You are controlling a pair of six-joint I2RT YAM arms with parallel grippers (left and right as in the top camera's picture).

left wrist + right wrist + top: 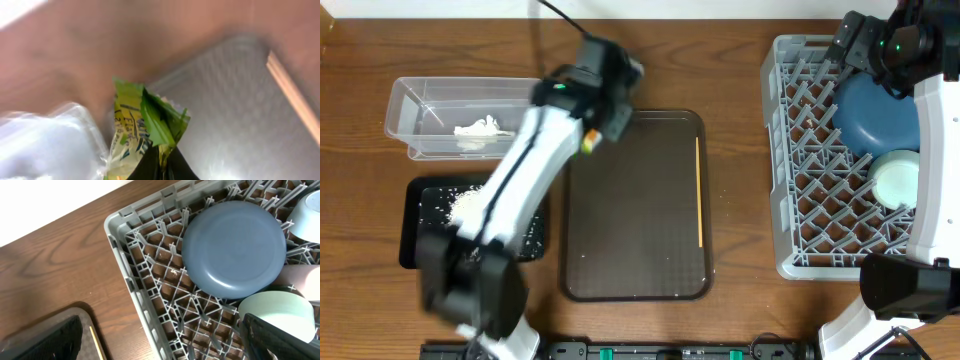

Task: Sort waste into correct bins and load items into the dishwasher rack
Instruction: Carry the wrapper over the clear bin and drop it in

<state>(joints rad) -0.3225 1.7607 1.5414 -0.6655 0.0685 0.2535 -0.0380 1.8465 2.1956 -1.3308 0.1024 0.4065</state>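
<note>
The left gripper needs to carry the wrapper [145,125] to the left in the overhead view next, over the clear tub holding the tissue [52,145], and let go of it there.
My left gripper [592,132] is shut on the yellow-green wrapper [145,125] and holds it above the brown tray's far left corner, next to the clear tub [412,112]. The tub holds the crumpled tissue [478,129]. The rice grains [463,205] lie in the black tray [412,240]. The wooden stick [699,190] lies on the brown tray. The grey rack [782,150] holds the dark-blue dish [232,247], the mint bowl [277,311], a light-blue bowl [309,210] and a pink-white cup [300,277]. My right gripper [162,345] is open and empty above the rack.
The brown serving tray [635,230] lies mid-table between the bins and the rack. My left arm [510,200] reaches across the black tray. The right arm's base [905,285] stands at the rack's near right corner.
</note>
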